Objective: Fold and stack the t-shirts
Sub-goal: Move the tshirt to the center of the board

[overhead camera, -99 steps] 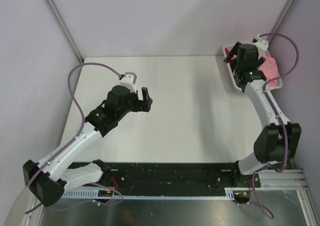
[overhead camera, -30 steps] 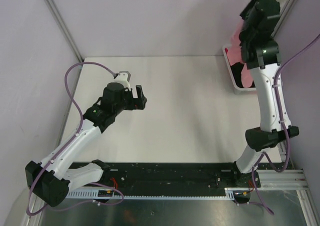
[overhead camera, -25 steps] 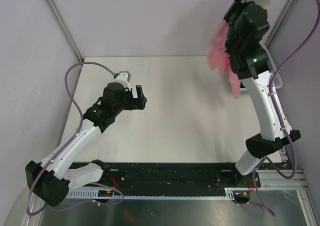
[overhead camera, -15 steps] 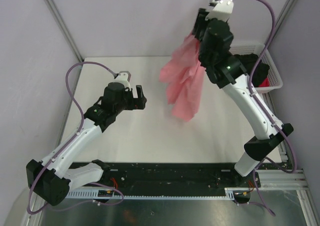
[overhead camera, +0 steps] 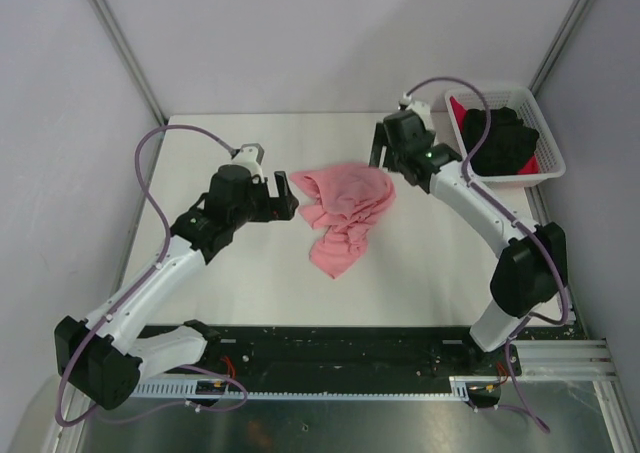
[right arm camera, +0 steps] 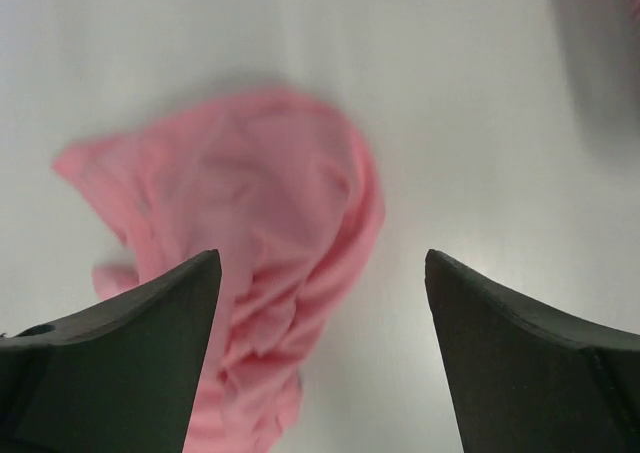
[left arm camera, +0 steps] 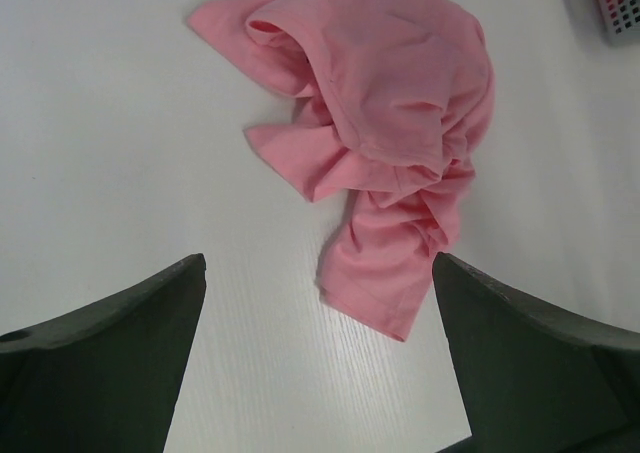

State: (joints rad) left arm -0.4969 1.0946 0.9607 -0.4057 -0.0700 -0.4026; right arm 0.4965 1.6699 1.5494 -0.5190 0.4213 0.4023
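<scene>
Next, my right gripper moves back, leftward in the top view, and down onto the upper flap's near corner (overhead camera: 349, 216) (right arm camera: 230, 365), since the flap's edge lies over the bunched cloth.
A salmon-pink t-shirt (overhead camera: 345, 211) lies crumpled in a heap on the white table, also seen in the left wrist view (left arm camera: 385, 143) and the right wrist view (right arm camera: 250, 273). My right gripper (overhead camera: 385, 156) hangs open just right of the heap with nothing between its fingers (right arm camera: 150, 343). On the heap's left, my left gripper (overhead camera: 290, 198) is open and apart from the cloth, fingers (left arm camera: 110, 363) empty. A black t-shirt (overhead camera: 505, 141) fills the white basket (overhead camera: 545, 168) at the back right, with a bright red t-shirt (overhead camera: 459, 109) showing under it.
The basket stands against the right wall at the table's far corner. Grey walls close the back and both sides. A black rail (overhead camera: 340, 353) with the arm bases runs along the near edge.
My right gripper carried the pink t-shirt out of the basket, swung it left over the table, opened and let it drop in a heap. The left arm stayed almost still.
</scene>
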